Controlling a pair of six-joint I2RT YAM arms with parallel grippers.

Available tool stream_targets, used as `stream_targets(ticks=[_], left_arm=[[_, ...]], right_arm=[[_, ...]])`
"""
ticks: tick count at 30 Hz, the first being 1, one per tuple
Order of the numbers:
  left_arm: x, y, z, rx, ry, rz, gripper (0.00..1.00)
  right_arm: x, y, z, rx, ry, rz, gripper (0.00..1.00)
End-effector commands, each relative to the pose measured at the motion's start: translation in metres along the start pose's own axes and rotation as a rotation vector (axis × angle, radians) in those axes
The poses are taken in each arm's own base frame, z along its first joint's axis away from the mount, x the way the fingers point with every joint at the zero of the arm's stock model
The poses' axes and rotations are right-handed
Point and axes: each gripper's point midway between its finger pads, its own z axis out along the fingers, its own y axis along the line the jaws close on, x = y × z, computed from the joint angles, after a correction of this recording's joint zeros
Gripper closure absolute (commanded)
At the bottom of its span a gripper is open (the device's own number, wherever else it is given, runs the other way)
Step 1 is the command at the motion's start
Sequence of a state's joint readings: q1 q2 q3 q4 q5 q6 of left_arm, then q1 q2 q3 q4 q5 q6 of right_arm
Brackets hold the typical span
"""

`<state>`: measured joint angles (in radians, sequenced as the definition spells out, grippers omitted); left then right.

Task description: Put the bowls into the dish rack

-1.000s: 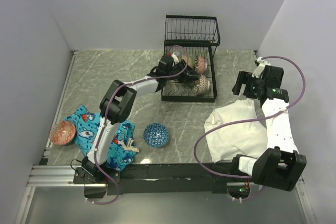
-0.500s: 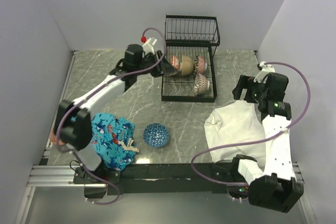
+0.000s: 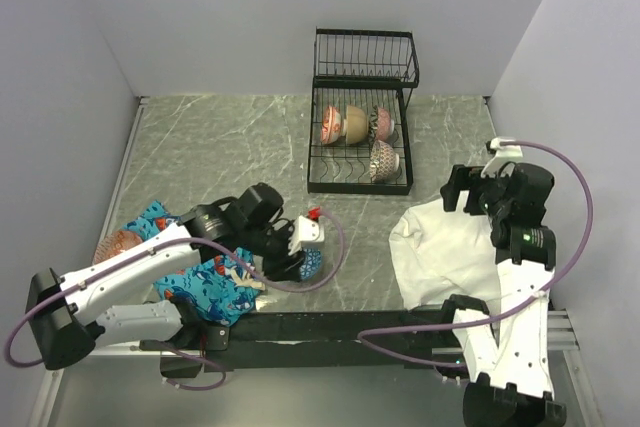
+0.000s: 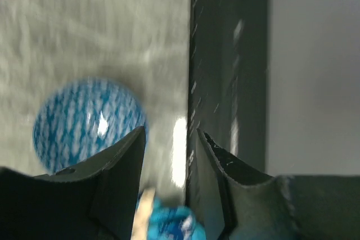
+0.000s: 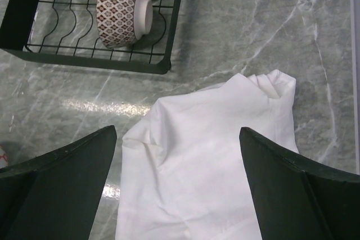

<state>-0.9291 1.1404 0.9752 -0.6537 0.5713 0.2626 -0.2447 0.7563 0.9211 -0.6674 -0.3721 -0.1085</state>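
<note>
I will lower my left gripper to the blue bowl (image 3: 312, 265) and close over its rim by the dark front bar, nearest my open fingers.
The black wire dish rack (image 3: 361, 183) stands at the back middle of the table and holds several bowls on edge in its lower tier; its corner also shows in the right wrist view (image 5: 84, 60), with a brown-patterned bowl (image 5: 119, 8) in it. A blue patterned bowl (image 3: 312, 265) sits near the front edge, partly hidden by my left gripper (image 3: 295, 269). In the left wrist view the blue bowl (image 4: 87, 125) lies just left of the open, empty left gripper (image 4: 171, 141). An orange bowl (image 3: 113, 244) sits at the far left. My right gripper (image 3: 470, 187) is open and empty.
A white cloth (image 3: 445, 247) lies at the right, under the right gripper (image 5: 180, 155). A blue patterned cloth (image 3: 215, 282) lies at the front left, partly under the left arm. The table's dark front rail (image 4: 225, 82) runs just in front of the left fingers.
My left arm has swung from the dish rack back to the front of the table, down beside the blue bowl. The right arm has shifted only slightly.
</note>
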Motion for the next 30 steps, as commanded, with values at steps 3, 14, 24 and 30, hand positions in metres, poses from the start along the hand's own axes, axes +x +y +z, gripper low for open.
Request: stream_targets(ticks=[3,14,24,30], left_arm=[[0.068,-0.003,-0.012,-0.011,0.193,0.129,0.53],[0.098,0.017,0.019,-0.09,0.258,0.131,0.53],[0.087,0.025,0.021,-0.149,0.214,0.133,0.54],[0.089,0.019,0.025,-0.123,0.214,0.135,0.54]], right_arm=[[-0.007,0.005,-0.018,0.006,-0.091,-0.079,0.02],[0.001,0.004,-0.03,0.046,-0.132,-0.062,0.02],[0.006,0.001,-0.029,0.037,-0.141,0.033,0.02],[0.01,-0.006,-0.028,0.067,-0.132,0.045,0.02]])
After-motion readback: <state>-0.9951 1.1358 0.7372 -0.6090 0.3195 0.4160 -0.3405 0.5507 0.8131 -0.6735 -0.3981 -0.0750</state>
